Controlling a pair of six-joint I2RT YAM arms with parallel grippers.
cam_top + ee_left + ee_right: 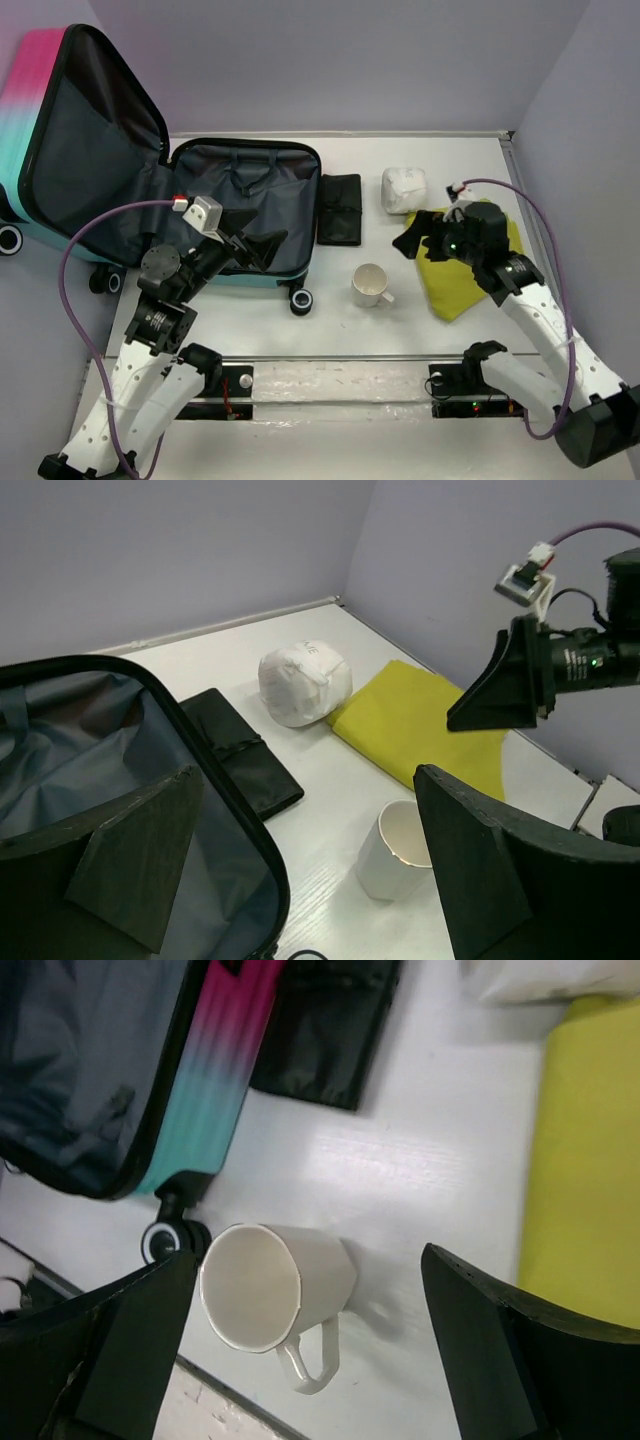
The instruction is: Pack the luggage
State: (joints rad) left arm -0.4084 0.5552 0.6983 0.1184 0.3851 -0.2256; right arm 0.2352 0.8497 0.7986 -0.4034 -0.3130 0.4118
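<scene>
I will next move my right gripper down and to the left in the top view, toward the mug's cloth-side rim (385, 275) (298, 1282).
The luggage (245, 210) lies open at the left, its dark grey lining up and its pink-to-teal lid (60, 140) standing at the far left. It holds nothing that I can see. My left gripper (255, 243) is open and empty over the case's front right part; its wrist view shows the lining (100, 770) and the gripper (300, 880). My right gripper (425, 240) is open and empty, above the left edge of a yellow cloth (465, 270). Its wrist view looks down on a white mug (275, 1285) between the open jaws of the gripper (310, 1260).
A black folded pouch (340, 208) lies right of the case. A white rolled bundle (404, 188) sits at the back. The white mug (370, 285) stands in front of the pouch. A case wheel (301, 300) sticks out near the mug. Walls close the back and right.
</scene>
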